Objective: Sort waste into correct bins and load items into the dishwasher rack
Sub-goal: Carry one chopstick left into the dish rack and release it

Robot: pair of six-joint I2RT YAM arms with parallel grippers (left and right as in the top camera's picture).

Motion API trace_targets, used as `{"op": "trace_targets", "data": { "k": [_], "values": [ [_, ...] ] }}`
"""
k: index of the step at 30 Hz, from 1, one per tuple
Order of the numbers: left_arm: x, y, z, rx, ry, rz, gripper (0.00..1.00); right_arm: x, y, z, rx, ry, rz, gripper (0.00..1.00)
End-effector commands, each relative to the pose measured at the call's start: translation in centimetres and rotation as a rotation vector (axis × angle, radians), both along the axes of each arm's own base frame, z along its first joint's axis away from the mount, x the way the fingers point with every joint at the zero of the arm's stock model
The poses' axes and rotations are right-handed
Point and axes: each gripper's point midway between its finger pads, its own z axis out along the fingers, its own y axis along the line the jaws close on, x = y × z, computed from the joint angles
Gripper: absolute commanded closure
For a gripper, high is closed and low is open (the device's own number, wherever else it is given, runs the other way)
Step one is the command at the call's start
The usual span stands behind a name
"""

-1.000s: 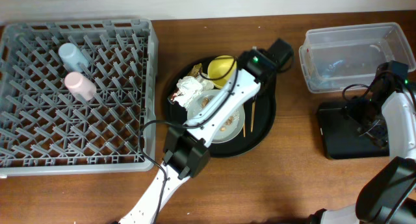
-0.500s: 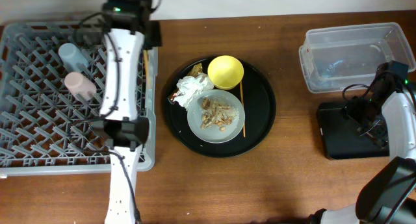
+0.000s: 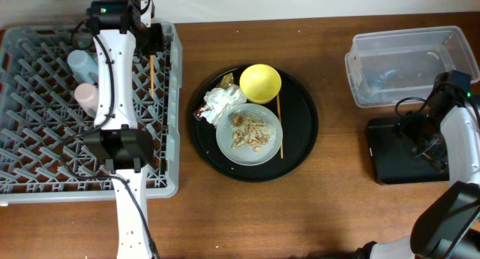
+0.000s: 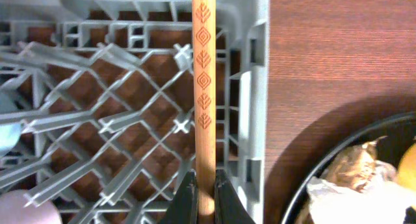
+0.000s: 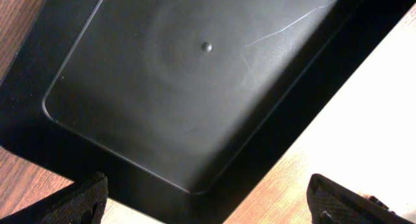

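Note:
Next, my left gripper eases down and toward the rack's side by the round tray (image 3: pixel 307 124), since the narrow slot along the rack's edge (image 3: pixel 160 85) lines up with the chopstick.
My left gripper (image 3: pixel 152 50) (image 4: pixel 206 180) is shut on a thin wooden chopstick (image 3: pixel 152 73) (image 4: pixel 203 87), held over the right edge of the grey dishwasher rack (image 3: pixel 171 109) (image 4: pixel 250 87). A pink cup (image 3: pixel 88 99) and a light-blue cup (image 3: pixel 81 63) lie in the rack. The yellow bowl (image 3: pixel 260 82), the plate (image 3: pixel 225 143) with food scraps (image 3: pixel 249 130), a white napkin (image 3: pixel 221 103) and a second chopstick (image 3: pixel 280 127) sit on the round black tray (image 3: pixel 307 124). My right gripper (image 3: pixel 429 143) (image 5: pixel 208 201) is open above the flat black tray (image 3: pixel 394 158) (image 5: pixel 195 87).
The clear tub (image 3: pixel 409 64) stands at the back right, behind the flat black tray. A brownish wrapper (image 3: pixel 226 80) lies by the napkin. Bare wooden table shows between the rack and the round tray and along the front.
My left arm has swung from the round tray to the rack, carrying one chopstick, and has moved a little left over it. The right arm has not moved.

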Motion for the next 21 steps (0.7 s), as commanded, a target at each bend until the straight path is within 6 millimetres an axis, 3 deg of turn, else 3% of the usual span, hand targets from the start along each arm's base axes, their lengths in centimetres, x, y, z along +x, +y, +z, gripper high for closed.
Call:
{"op": "trace_targets", "data": {
  "k": [1, 7, 8, 9, 10, 12, 13, 18, 21],
  "values": [
    [0.1, -1.3, -1.5, -0.033, 0.024, -0.045, 0.99, 0.1, -0.6, 0.3, -0.018, -0.003, -0.02, 0.02],
    [-0.4, -1.4, -6.7, -0.034, 0.14, -0.045, 0.95, 0.1, -0.6, 0.3, -0.018, -0.003, -0.02, 0.02],
    [-0.5, -1.4, -7.1, -0.034, 0.151, -0.045, 0.83, 0.1, -0.6, 0.3, -0.018, -0.003, -0.02, 0.02],
    [-0.5, -1.4, -7.2, -0.035, 0.151, -0.044, 0.42, 0.1, -0.6, 0.3, -0.018, -0.003, -0.02, 0.02],
    [-0.5, -1.4, -7.1, -0.035, 0.15, -0.044, 0.22, 0.1, -0.6, 0.3, -0.018, -0.003, -0.02, 0.02],
    [-0.7, -1.6, -6.3, -0.052, 0.146, -0.046, 0.16, 0.1, -0.6, 0.3, -0.018, -0.003, -0.02, 0.02],
    [-0.9, -1.9, -5.6, -0.074, 0.14, -0.052, 0.16, 0.1, -0.6, 0.3, -0.018, -0.003, -0.02, 0.02],
    [-1.5, -2.8, 1.8, -0.119, 0.013, -0.077, 0.16, 0.1, -0.6, 0.3, -0.018, -0.003, -0.02, 0.02],
    [-3.0, -3.4, 6.5, -0.169, -0.044, -0.069, 0.2, 0.1, -0.6, 0.3, -0.017, -0.002, -0.02, 0.02]
  ]
}}
